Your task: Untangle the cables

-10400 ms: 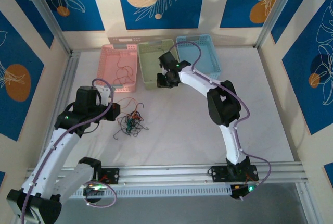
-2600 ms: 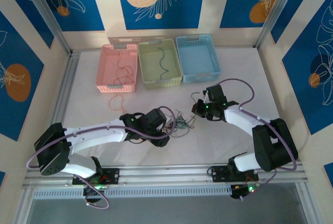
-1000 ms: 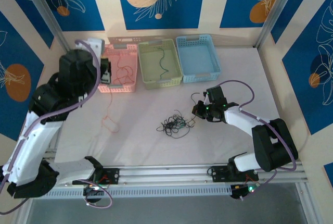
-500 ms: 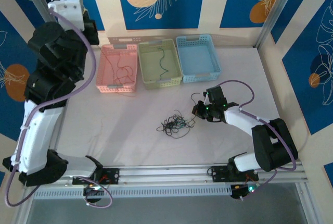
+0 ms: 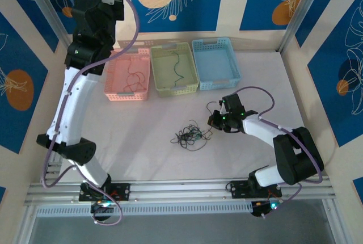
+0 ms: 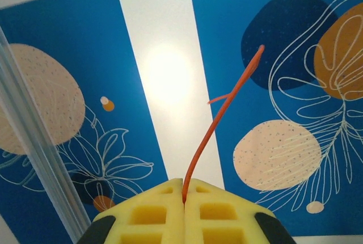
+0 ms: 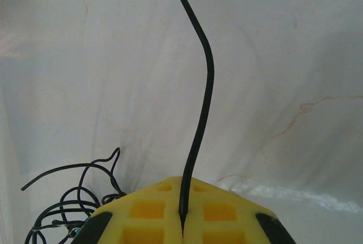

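Note:
The pink basket (image 5: 129, 74) is below my left gripper. My left gripper will tip down next and go lower over it to let go of the red cable inside.
A tangled clump of cables (image 5: 190, 136), mostly dark thin wires, lies on the white table in the middle. My right gripper (image 5: 214, 121) rests low just right of the clump. In the right wrist view it (image 7: 182, 183) is shut on a black cable (image 7: 203, 96) that runs away over the table, with the clump (image 7: 62, 210) at lower left. My left arm (image 5: 91, 17) is raised high at the back left, above the pink basket. In the left wrist view the left gripper (image 6: 184, 183) is shut on a red cable (image 6: 221, 113) that sticks up in front of the wall.
Three baskets stand in a row at the back: pink (image 5: 113, 88) holding a thin cable, green (image 5: 176, 89) holding a black cable, and blue (image 5: 214, 82). A metal rail (image 5: 187, 187) runs along the near edge. Patterned walls close in the sides.
The left arm has swung up and to the back, lifting the red cable off the table to above the pink basket. The right arm has moved from over the green basket down to the clump.

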